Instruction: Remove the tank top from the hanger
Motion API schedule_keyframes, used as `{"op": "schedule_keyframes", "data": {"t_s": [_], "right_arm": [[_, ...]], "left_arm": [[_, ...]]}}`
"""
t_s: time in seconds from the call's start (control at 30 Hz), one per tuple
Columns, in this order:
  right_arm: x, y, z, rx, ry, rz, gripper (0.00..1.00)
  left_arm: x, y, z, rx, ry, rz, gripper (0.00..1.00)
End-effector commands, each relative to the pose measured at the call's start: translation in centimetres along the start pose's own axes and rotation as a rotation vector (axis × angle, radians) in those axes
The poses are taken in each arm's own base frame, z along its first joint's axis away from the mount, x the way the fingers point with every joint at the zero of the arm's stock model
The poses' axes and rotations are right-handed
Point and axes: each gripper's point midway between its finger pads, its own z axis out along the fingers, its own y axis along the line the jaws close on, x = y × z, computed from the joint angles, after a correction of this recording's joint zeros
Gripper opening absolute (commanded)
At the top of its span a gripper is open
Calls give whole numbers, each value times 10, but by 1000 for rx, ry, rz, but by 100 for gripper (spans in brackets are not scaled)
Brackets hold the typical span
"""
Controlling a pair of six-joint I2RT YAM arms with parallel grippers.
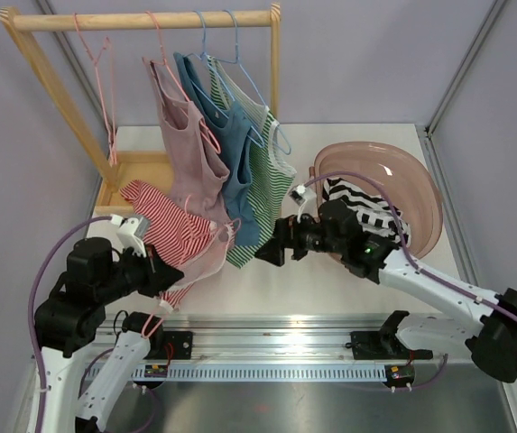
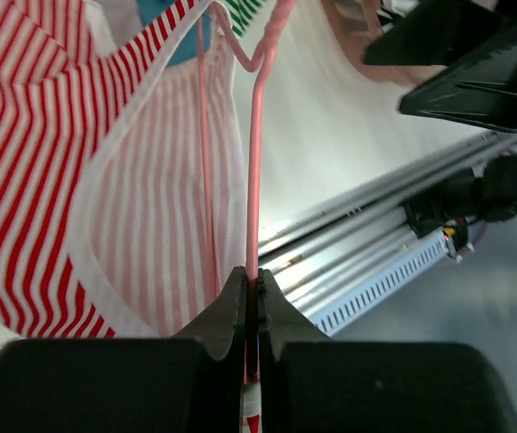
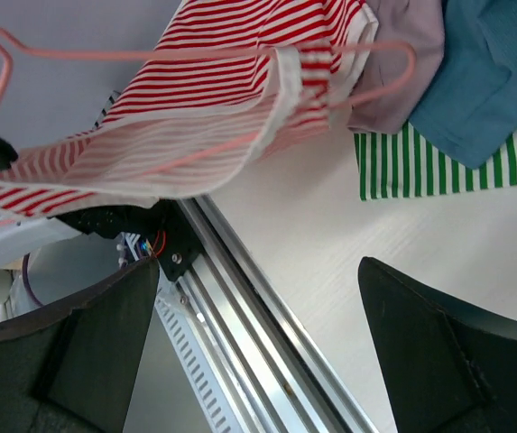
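Observation:
I should turn my right gripper toward the rack next and move it onto the tank top's free upper edge, by the looped end of the hanger.
The red-and-white striped tank top hangs on a pink wire hanger, held in the air over the table's front left. My left gripper is shut on the hanger's wire, with the tank top draped to the left of the jaws in the left wrist view. My right gripper is open just to the right of the garment's free end and touches nothing. In the right wrist view the tank top and the hanger's looped end lie above and beyond the wide-open right gripper.
A wooden rack at the back holds mauve, blue and green-striped tops and an empty pink hanger. A pink basin at the right holds a black-and-white striped garment. A metal rail runs along the near edge.

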Motion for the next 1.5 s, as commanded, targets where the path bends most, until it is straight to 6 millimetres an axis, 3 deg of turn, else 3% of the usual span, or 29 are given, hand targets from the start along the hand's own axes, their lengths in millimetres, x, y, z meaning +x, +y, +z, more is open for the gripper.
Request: {"op": "schedule_keyframes", "data": {"t_s": [0.0, 0.07, 0.2, 0.5, 0.53, 0.63, 0.73, 0.77, 0.8, 0.9, 0.97, 1.13, 1.27, 1.4, 1.47], "right_arm": [[-37, 11, 24, 19, -215, 21, 99], [-33, 21, 37, 29, -217, 3, 100], [-39, 12, 54, 120, -250, -27, 99], [-40, -11, 90, 211, -222, -76, 81], [-41, -11, 96, 213, -222, -76, 70], [-42, -14, 102, 224, -214, -78, 53], [-42, -21, 100, 264, -226, -86, 29], [-45, -23, 98, 277, -234, -90, 6], [-41, -29, 95, 306, -224, -96, 0], [-52, -38, 78, 385, -256, -122, 0], [-60, -49, 65, 468, -289, -140, 0], [-86, -69, 10, 668, -368, -149, 0], [-108, -64, -24, 710, -405, -153, 0], [-146, -38, -57, 704, -480, -166, 0], [-154, -37, -68, 727, -477, -169, 0]], "left_arm": [[5, -36, 1, 239, 21, 37, 0], [5, -42, 4, 281, 26, 34, 0], [3, -42, 8, 295, 35, 34, 0], [-3, -50, 7, 337, 25, 42, 0], [-3, -51, 6, 339, 25, 45, 0], [-4, -47, 7, 310, 19, 48, 0], [-5, -42, 4, 274, 9, 59, 0], [-6, -40, 4, 257, 5, 63, 0], [-7, -38, 3, 239, -1, 68, 0], [-8, -33, 2, 204, -12, 92, 0], [-8, -42, -2, 249, -13, 115, 0], [-12, -63, -19, 346, -34, 178, 0], [-22, -80, -38, 397, -78, 246, 0], [-40, -96, -55, 435, -152, 294, 0], [-45, -105, -62, 476, -168, 317, 0]]}}
